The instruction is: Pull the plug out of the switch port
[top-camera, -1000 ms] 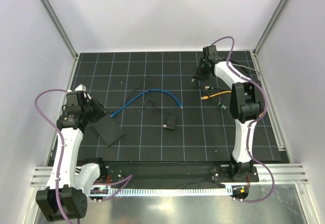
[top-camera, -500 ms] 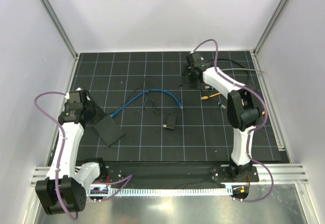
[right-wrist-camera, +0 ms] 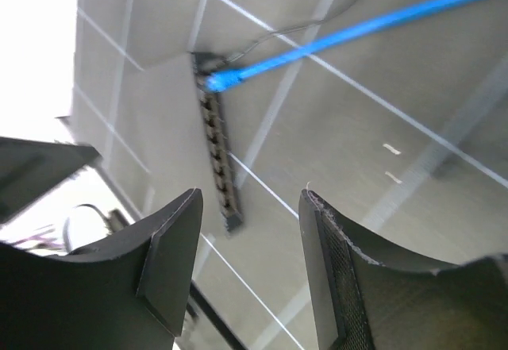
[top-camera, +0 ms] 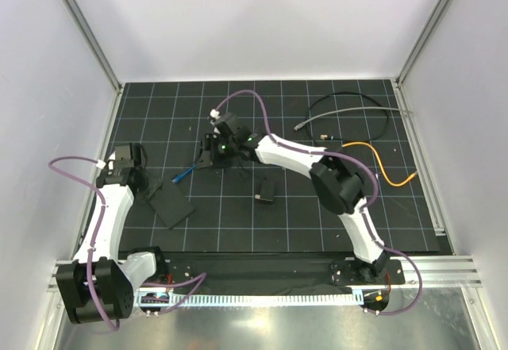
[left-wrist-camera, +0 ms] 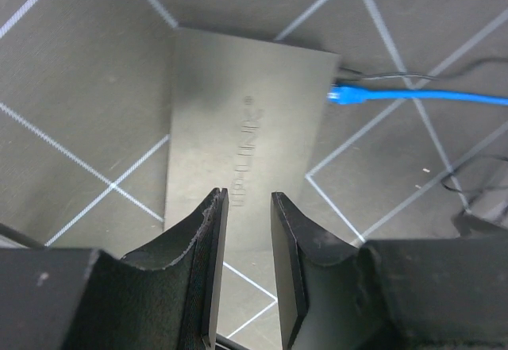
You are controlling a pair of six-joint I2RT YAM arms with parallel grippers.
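Observation:
My right gripper should move down and to the left in the top view onto the blue plug point(top-camera: 176, 178) point(right-wrist-camera: 216, 80). The plug is below on that side and is still in its socket.
The switch point(top-camera: 168, 201), a flat black box, lies on the mat at the left. A blue plug point(top-camera: 176, 178) sits in a socket at its far end, and its blue cable point(top-camera: 193, 168) runs right under my right arm. My left gripper point(top-camera: 143, 183) hovers over the switch's left end, jaws a little apart and empty. In the left wrist view the gripper point(left-wrist-camera: 248, 201) is above the switch point(left-wrist-camera: 246, 128), with the plug point(left-wrist-camera: 341, 94) beyond. My right gripper point(top-camera: 206, 158) is open above the cable. In the right wrist view the gripper point(right-wrist-camera: 250, 199) faces the socket row point(right-wrist-camera: 218, 148) and the plug point(right-wrist-camera: 216, 80).
A small black block point(top-camera: 266, 190) lies mid-mat. A black cable point(top-camera: 349, 100) loops at the rear right, a grey cable lies across it and an orange cable point(top-camera: 385, 167) lies in front of it. Thin black wires point(top-camera: 234, 163) lie by the right gripper. White walls and rails enclose the mat.
My right arm has swung from the rear right across the mat to above the blue cable near the switch. My left gripper has drawn back slightly to the left.

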